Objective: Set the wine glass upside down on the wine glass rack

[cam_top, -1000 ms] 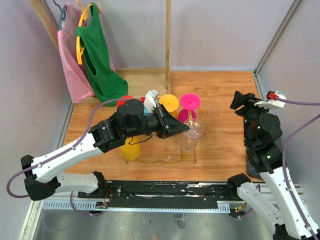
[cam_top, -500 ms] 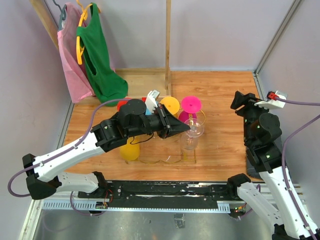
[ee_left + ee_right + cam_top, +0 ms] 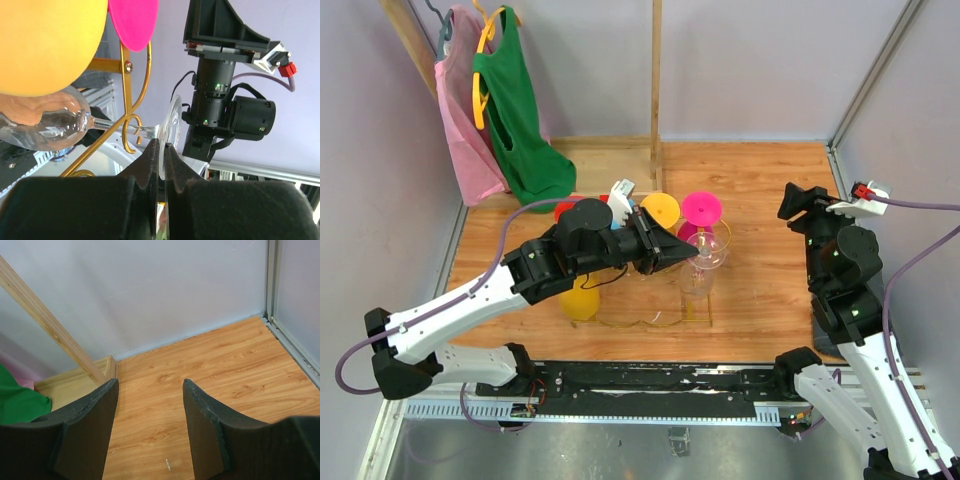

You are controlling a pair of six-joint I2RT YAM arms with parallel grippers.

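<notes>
My left gripper needs to move down next, set the wine glass's foot on the rack's curled loop (image 3: 132, 132) and let go of the foot's rim, because the foot is still clear above that loop.
My left gripper (image 3: 687, 256) is shut on the foot of a clear wine glass (image 3: 701, 272), over the right end of the gold wire wine glass rack (image 3: 655, 322). In the left wrist view its fingertips (image 3: 156, 148) pinch the thin round foot edge-on. From there the wine glass (image 3: 55, 122) runs left along its stem to the bowl. The stem lies right beside a curled loop of the rack (image 3: 131, 80). My right gripper (image 3: 150, 390) stands open over bare wooden floor at the right, nothing between its fingers.
Upturned orange (image 3: 660, 209), pink (image 3: 701, 207), red (image 3: 566, 204) and yellow (image 3: 580, 302) glasses stand on the rack. A wooden post (image 3: 656, 90) rises behind it. Pink and green garments (image 3: 515, 110) hang at the back left. The right arm (image 3: 840, 260) is near the right wall.
My left gripper has carried the clear glass a little up and away, toward the pink glass. The right arm has barely moved.
</notes>
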